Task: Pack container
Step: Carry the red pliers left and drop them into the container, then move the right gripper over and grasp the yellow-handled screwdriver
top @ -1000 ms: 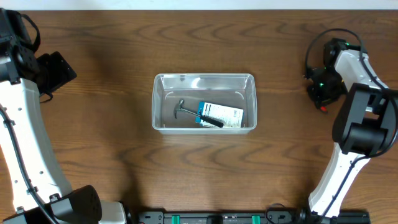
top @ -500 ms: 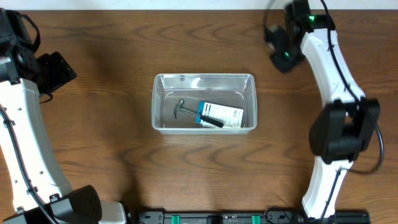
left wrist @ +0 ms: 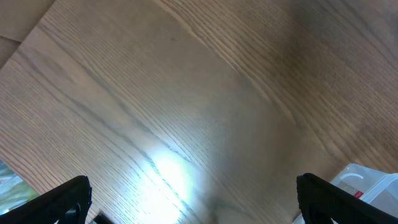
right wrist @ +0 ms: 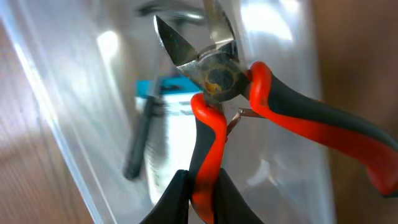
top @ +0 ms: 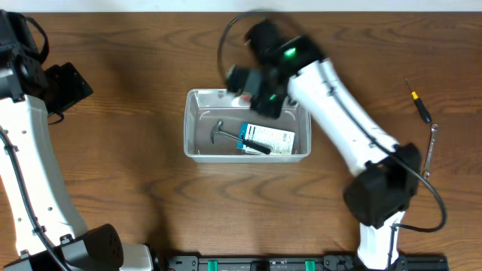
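I will next lower the pliers down and back to the blue-and-white box point(top: 267, 140) with my right gripper and release them, because the box is below and slightly back from my right gripper and its fingers are already over the container point(top: 226, 156).
The clear plastic container point(top: 226, 156) stands mid-table. It holds a small blue-and-white box point(top: 267, 140) and a dark T-shaped tool point(top: 220, 132). My right gripper point(top: 248, 84) hovers blurred over the container's far rim. In the right wrist view the gripper point(right wrist: 200, 183) is shut on one handle of red-and-black cutting pliers point(right wrist: 211, 74). The pliers point into the container point(right wrist: 68, 93), above the box. My left gripper point(top: 69, 86) is at the far left, away from the container. In the left wrist view it point(left wrist: 193, 199) is open and empty over bare wood.
A yellow-handled screwdriver point(top: 416, 100) and a slim metal tool point(top: 431, 150) lie at the table's right side. A pale plastic corner point(left wrist: 367, 180) shows at the lower right of the left wrist view.
My right arm has swung from the table's right side along the far edge to over the container, carrying the pliers. The left arm has not moved.
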